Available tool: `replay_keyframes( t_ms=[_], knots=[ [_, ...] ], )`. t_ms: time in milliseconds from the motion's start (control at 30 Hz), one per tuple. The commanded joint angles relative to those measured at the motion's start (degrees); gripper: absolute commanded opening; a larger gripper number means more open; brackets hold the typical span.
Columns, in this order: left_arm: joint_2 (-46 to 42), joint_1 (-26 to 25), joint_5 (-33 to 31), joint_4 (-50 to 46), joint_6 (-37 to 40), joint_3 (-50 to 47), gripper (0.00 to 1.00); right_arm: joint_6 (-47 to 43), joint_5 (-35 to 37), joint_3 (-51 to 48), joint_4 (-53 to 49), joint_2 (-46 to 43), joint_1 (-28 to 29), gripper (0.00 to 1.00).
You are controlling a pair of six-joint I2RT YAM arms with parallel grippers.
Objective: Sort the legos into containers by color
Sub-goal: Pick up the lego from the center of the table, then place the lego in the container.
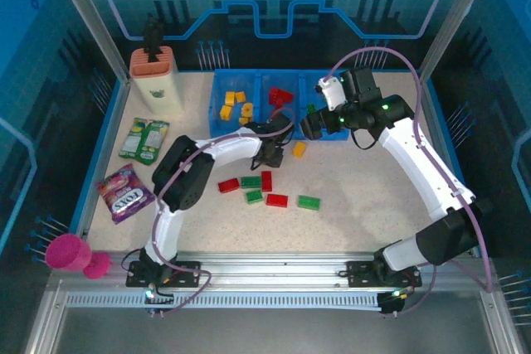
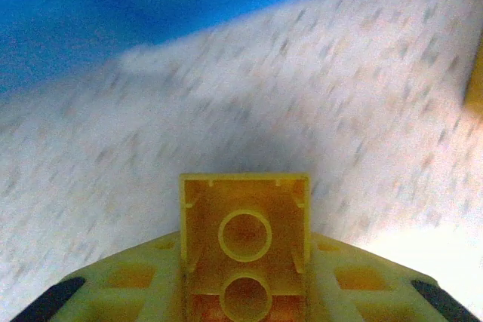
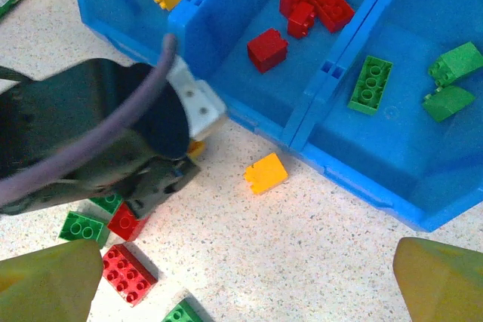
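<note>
My left gripper rises next and swings outward over the tray's section by the cream-and-orange holder to release my yellow lego, since the yellow legos lie gathered there.
The blue tray (image 1: 259, 80) stands at the back of the table. Its left compartment (image 3: 121, 5) holds yellow legos, the middle one (image 3: 256, 81) red legos, the right one (image 3: 392, 133) green legos. My left gripper (image 1: 272, 153) hovers low over the table just in front of the tray, shut on a yellow lego (image 2: 245, 224) seen from its hollow underside. My right gripper (image 1: 309, 128) hangs open near the tray's front wall, its fingertips (image 3: 53, 280) wide apart with nothing between them. A loose yellow lego (image 3: 266, 173) lies beside the tray. Red and green legos (image 1: 266, 181) lie scattered further forward.
A cream-and-orange holder (image 1: 156, 76) stands at the back left. A green snack packet (image 1: 143, 140) and a purple one (image 1: 124, 192) lie on the left side. A pink cup (image 1: 70, 252) sits off the table's front left corner.
</note>
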Motion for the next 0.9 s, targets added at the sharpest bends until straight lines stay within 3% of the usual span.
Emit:
replay_keyframes(
  t_ms=[0, 200, 333, 567, 867],
  knots=[
    [-9.65, 0.41, -4.24, -4.36, -0.94, -1.45, 0.23, 0.85, -0.71, 1.44, -0.70, 0.75, -0.93, 1.00],
    [-16.97, 3.12, -9.75, -1.66, 1.42, -1.62, 0.23, 1.11, -1.88, 1.44, -0.53, 1.26, -0.84, 1.00],
    [-16.18, 7.48, -11.51, 3.02, 5.56, 0.68, 0.22, 1.19, -1.36, 2.01, -0.87, 1.31, -0.85, 1.00],
    [-6.68, 15.39, -11.46, 8.25, 9.47, 11.51, 0.22, 0.91, -1.15, 1.45, -0.54, 0.33, -0.84, 1.00],
    [9.79, 18.50, -10.48, 10.76, 9.90, 25.26, 0.22, 0.24, -0.22, 2.10, -0.97, -0.30, -0.84, 1.00]
  ],
)
